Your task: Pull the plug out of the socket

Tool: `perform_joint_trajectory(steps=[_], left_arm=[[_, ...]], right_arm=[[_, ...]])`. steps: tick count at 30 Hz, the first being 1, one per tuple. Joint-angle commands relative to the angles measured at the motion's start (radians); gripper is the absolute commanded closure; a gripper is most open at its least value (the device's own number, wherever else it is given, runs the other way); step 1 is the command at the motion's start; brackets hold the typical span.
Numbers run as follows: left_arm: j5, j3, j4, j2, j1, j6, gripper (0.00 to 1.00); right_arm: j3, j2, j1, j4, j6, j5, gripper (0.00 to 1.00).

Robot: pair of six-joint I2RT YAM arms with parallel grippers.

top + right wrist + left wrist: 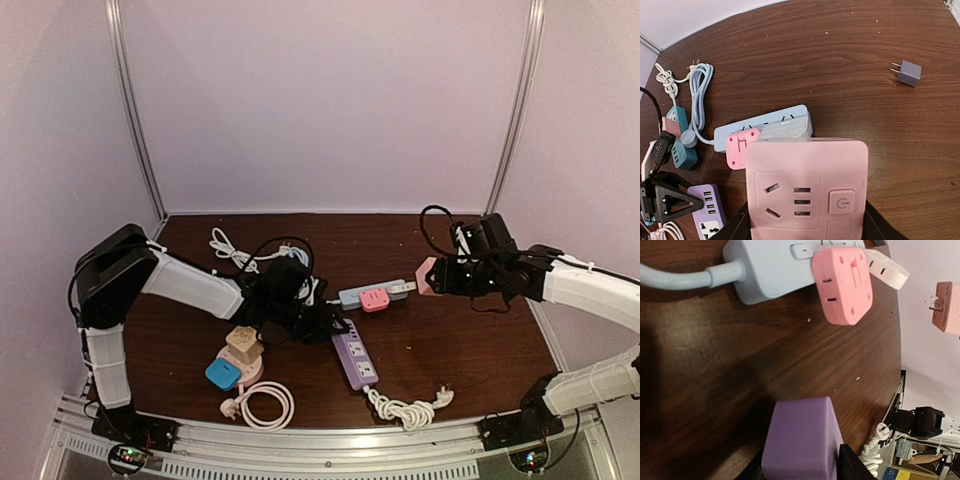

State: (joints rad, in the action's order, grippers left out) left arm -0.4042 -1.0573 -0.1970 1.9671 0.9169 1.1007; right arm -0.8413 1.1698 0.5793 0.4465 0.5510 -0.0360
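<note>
I will next move my right gripper down and to the right in the top view to release the pink cube adapter, because clear tabletop is below and on that side.
My right gripper (445,275) (807,227) is shut on a pink cube plug adapter (428,277) (807,187) and holds it in the air, clear of the light blue power strip (372,291) (760,127). The adapter's prongs show in the left wrist view (947,307). A pink flat adapter (375,300) (741,147) (842,282) and a whitish plug (785,131) (885,267) sit in the blue strip. My left gripper (325,322) (805,462) is shut on the end of a purple power strip (355,360) (800,440) on the table.
A small grey-purple charger (909,73) lies on the table at the far right. Stacked pink, teal and beige adapters (238,362) and a coiled white cable (265,405) lie front left. Another white cable (410,408) lies front centre, and cords (230,248) at the back.
</note>
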Motion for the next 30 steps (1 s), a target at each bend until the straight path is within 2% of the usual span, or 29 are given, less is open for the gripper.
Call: perform_joint_trajectory(steps=[1,15,20,30], left_arm=[[0.062,-0.033,0.161,0.006,0.007,-0.121,0.52],[0.149,-0.149,0.428,-0.042,0.006,-0.325,0.27],[0.181,-0.194,0.517,-0.068,0.007,-0.388,0.24],[0.162,-0.268,0.580,-0.140,0.006,-0.424,0.24]], right_arm=[[0.027,-0.041,-0.040,-0.079,0.015,0.016,0.62],[0.085,-0.014,-0.160,-0.174,0.010,0.093,0.61],[0.117,0.000,-0.225,-0.220,0.023,0.150,0.60],[0.196,0.058,-0.355,-0.355,0.082,0.308,0.58]])
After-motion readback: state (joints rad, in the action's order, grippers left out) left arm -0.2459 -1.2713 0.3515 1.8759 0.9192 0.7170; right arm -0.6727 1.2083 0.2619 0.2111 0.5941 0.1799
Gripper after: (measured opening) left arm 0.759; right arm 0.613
